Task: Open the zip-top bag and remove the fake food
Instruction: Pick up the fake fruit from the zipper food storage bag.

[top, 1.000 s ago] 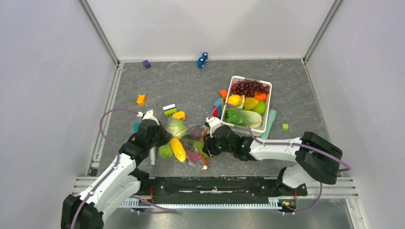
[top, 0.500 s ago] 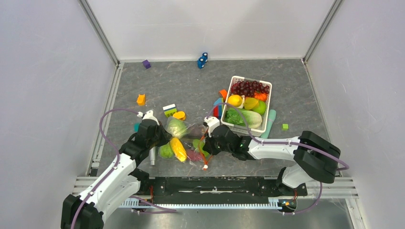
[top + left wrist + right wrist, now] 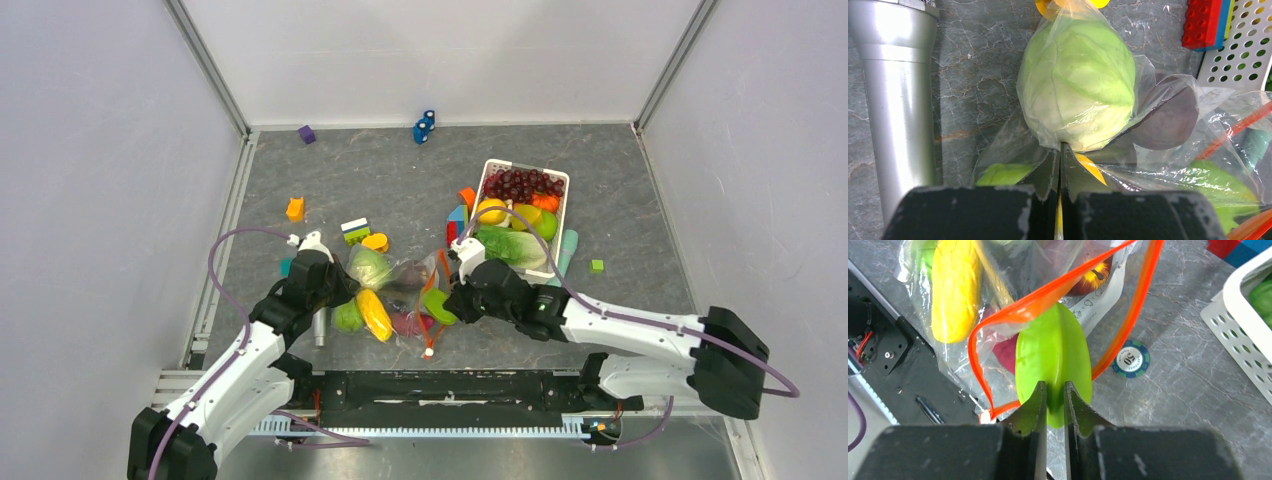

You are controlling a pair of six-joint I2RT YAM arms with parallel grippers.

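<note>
The right gripper will next carry the green piece outward and to the right in the top view and let it go over the basket's orange fruit, because food is already gathering there.
The clear zip-top bag lies between my arms with its red-orange zipper strip gaping in a loop; the white slider sits at its near end. Inside are fake food pieces: a pale green cabbage, a yellow corn cob, a dark eggplant and a round green fruit. My left gripper is shut on a fold of the bag's plastic just below the cabbage. My right gripper is shut on a flat bright green food piece that sticks out through the bag's mouth.
A white slatted basket with grapes, lettuce and fruit stands right of the bag. A silver cylinder lies left of the bag. A poker chip rests near the bag mouth. Loose blocks are scattered farther back.
My right gripper has closed on the green piece and drawn it rightward out of the bag mouth; the right arm has swung right. The left arm holds still.
</note>
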